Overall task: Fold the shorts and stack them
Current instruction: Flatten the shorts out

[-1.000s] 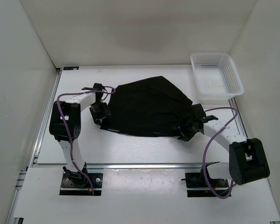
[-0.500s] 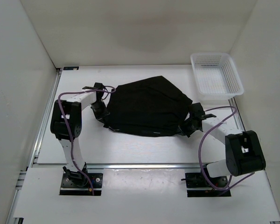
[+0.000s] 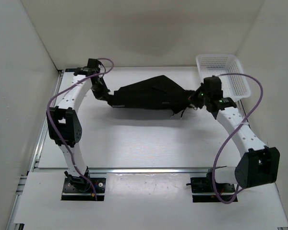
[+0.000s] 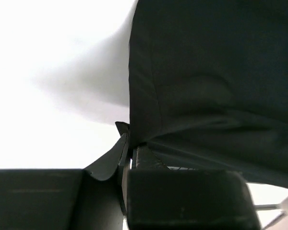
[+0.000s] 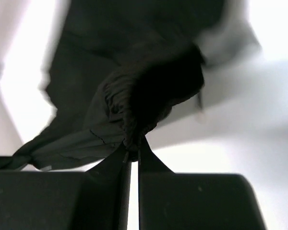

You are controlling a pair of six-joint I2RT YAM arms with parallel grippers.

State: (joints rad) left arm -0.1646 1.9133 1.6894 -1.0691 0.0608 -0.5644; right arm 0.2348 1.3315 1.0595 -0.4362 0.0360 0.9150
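The black shorts [image 3: 151, 93] hang gathered between both arms, so my left gripper draws back and down to the bare near tabletop next and releases the fold.
The black shorts [image 3: 151, 93] hang stretched between both arms above the far half of the table. My left gripper [image 3: 107, 97] is shut on their left end, and in the left wrist view the cloth [image 4: 206, 81] runs out from between the closed fingers [image 4: 127, 155]. My right gripper [image 3: 194, 98] is shut on the right end. In the right wrist view a bunched fold of the shorts [image 5: 149, 96] is pinched at the fingertips [image 5: 132, 152]. A thin drawstring end dangles under the cloth near the right gripper.
A white mesh basket [image 3: 223, 76] stands at the far right corner, close behind the right wrist. White walls close in the table on the left, back and right. Purple cables loop off both arms.
Both grippers closed on the shorts' near corners, then lifted and carried them toward the back of the table. The cloth went from lying flat to a narrow band held up between them.
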